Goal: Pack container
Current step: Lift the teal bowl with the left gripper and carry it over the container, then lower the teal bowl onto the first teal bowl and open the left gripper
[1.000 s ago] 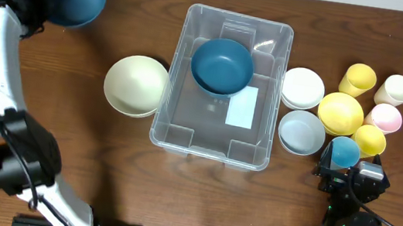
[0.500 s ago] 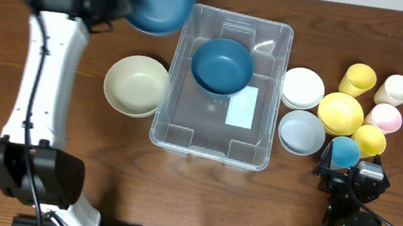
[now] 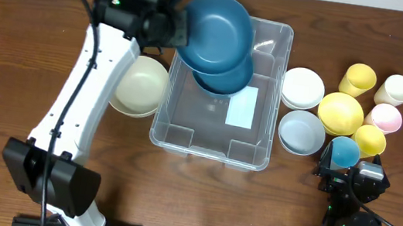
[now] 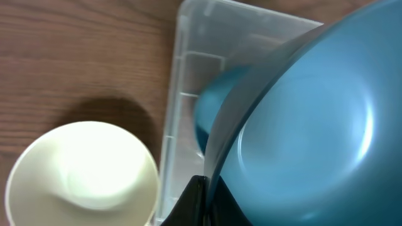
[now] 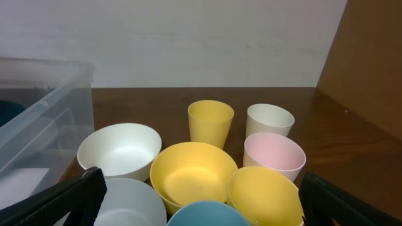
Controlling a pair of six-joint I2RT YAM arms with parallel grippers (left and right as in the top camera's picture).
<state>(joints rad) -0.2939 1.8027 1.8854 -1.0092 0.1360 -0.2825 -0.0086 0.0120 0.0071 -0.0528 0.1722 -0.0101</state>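
Observation:
The dark blue bowl inside (image 3: 226,77) (image 4: 217,103) lies open below, so my left gripper will next lower the bowl it is holding into that bowl at the container's far end.
The container (image 3: 208,151) is a large clear bin in the middle of the table, with a white label on its base. One dark blue bowl (image 3: 231,80) lies inside at its far end. My left gripper (image 3: 173,30) is shut on the rim of a second dark blue bowl (image 3: 214,29), held tilted above the container's far left corner. In the left wrist view this held bowl (image 4: 314,125) fills the right side, with my left gripper (image 4: 204,204) pinching its edge over the container's wall (image 4: 182,81). My right gripper (image 5: 201,188) stands open near several cups and bowls, holding nothing.
A cream bowl (image 3: 139,85) sits left of the container, partly under the left arm. To the right stand a white bowl (image 3: 303,88), a pale blue-grey bowl (image 3: 301,132), a yellow bowl (image 3: 340,113), and yellow (image 3: 359,78), cream (image 3: 396,89), pink (image 3: 384,117) and light blue (image 3: 344,152) cups.
The left arm has swung right with the blue bowl, from the table's far left corner to above the container's far left corner. The right arm has stayed still.

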